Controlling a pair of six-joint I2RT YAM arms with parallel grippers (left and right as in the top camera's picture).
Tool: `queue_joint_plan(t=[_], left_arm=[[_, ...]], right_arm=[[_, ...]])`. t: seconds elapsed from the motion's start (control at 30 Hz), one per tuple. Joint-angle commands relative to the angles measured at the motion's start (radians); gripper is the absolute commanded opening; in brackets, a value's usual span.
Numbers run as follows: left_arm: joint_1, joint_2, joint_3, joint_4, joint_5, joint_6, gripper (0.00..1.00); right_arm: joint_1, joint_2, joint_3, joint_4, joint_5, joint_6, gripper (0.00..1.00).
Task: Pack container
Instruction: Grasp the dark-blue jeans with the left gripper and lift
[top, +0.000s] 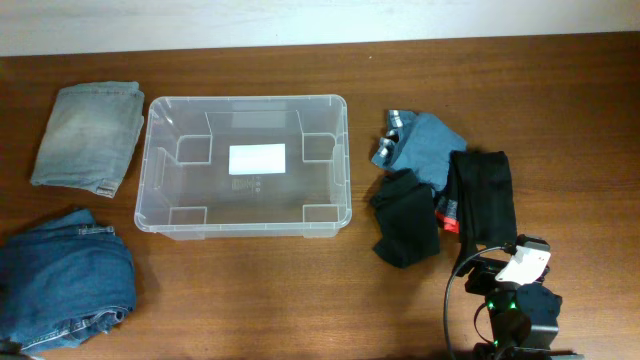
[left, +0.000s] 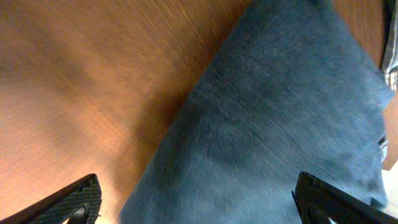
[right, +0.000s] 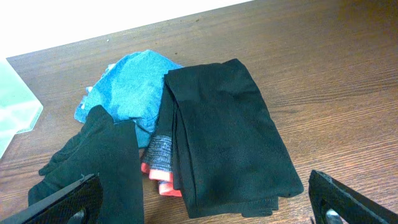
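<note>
I will next lower my left gripper toward the right in the overhead view onto the jeans' edge farthest from the container, since its open fingers are still above that edge and short of it.
The clear container (top: 245, 231) stands empty at the table's middle, a white label (top: 257, 158) on its base; its corner shows in the right wrist view (right: 15, 102). Right of it lies a pile: a blue garment (top: 425, 145), a folded black garment (top: 485, 200), a limp black garment (top: 405, 225) and a grey-and-red sock (top: 447, 212). My right arm (top: 515, 295) is near the front edge, below the pile. My right gripper (right: 211, 208) is open and empty, just short of the folded black garment (right: 224, 130). My left gripper (left: 199, 208) is open, close above dark blue jeans (left: 280, 124).
Folded light denim (top: 88, 135) lies at the far left. Crumpled dark blue jeans (top: 60, 285) lie at the front left. In the right wrist view the blue garment (right: 134, 90), the limp black garment (right: 99, 162) and the sock (right: 160, 162) lie together. A white wall borders the table's back edge.
</note>
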Motion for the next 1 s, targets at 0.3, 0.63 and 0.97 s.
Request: queue_joint_plan(t=[0.3, 0.63, 0.97], left_arm=[[-0.008, 0.222, -0.009, -0.008, 0.177, 0.094, 0.99], [-0.065, 0.235, -0.009, -0.06, 0.205, 0.094, 0.83], [-0.237, 0.235, -0.009, -0.13, 0.178, 0.167, 0.63]], right_arm=[[-0.006, -0.008, -0.006, -0.002, -0.005, 0.008, 0.99], [-0.006, -0.008, -0.006, -0.002, -0.005, 0.008, 0.98], [-0.006, -0.008, -0.006, -0.002, -0.005, 0.008, 0.98]])
